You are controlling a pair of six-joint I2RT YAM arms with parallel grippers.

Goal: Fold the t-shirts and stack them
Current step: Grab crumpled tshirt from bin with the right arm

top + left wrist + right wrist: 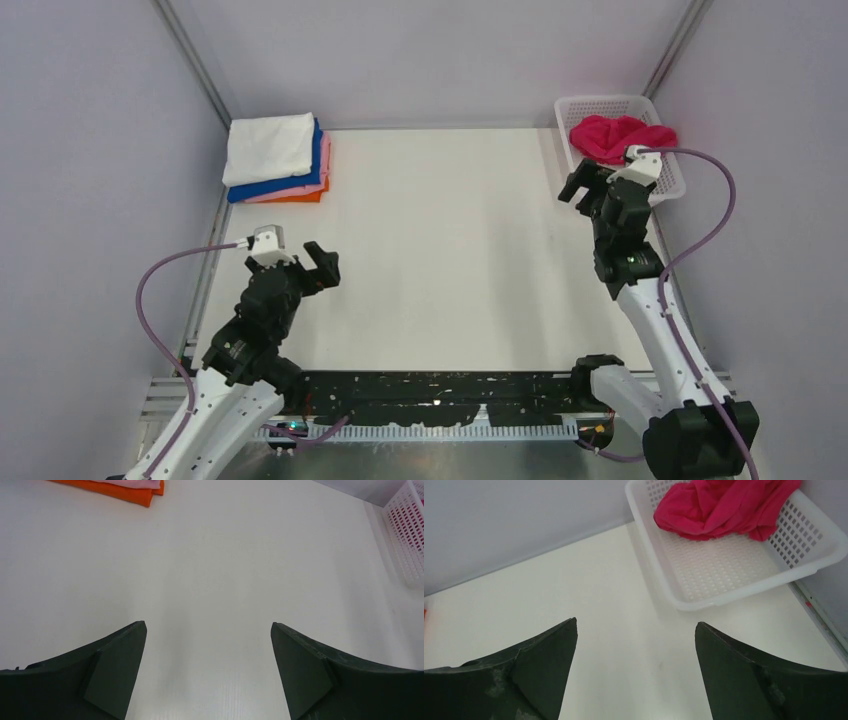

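Note:
The magenta-red t-shirt lies outward of my right gripper, inside the basket's rim. My right gripper next moves outward over that rim, down onto the t-shirt's rounded end.
A crumpled magenta-red t-shirt lies in the far part of the white mesh basket at the back right; it also shows in the right wrist view. A stack of folded t-shirts, white on top of blue, pink and orange, sits at the back left; its orange edge shows in the left wrist view. My right gripper is open and empty, just left of and in front of the basket. My left gripper is open and empty over bare table at the near left.
The white table is bounded by grey walls at the back and both sides. The basket stands against the right wall. A black strip with the arm bases runs along the near edge.

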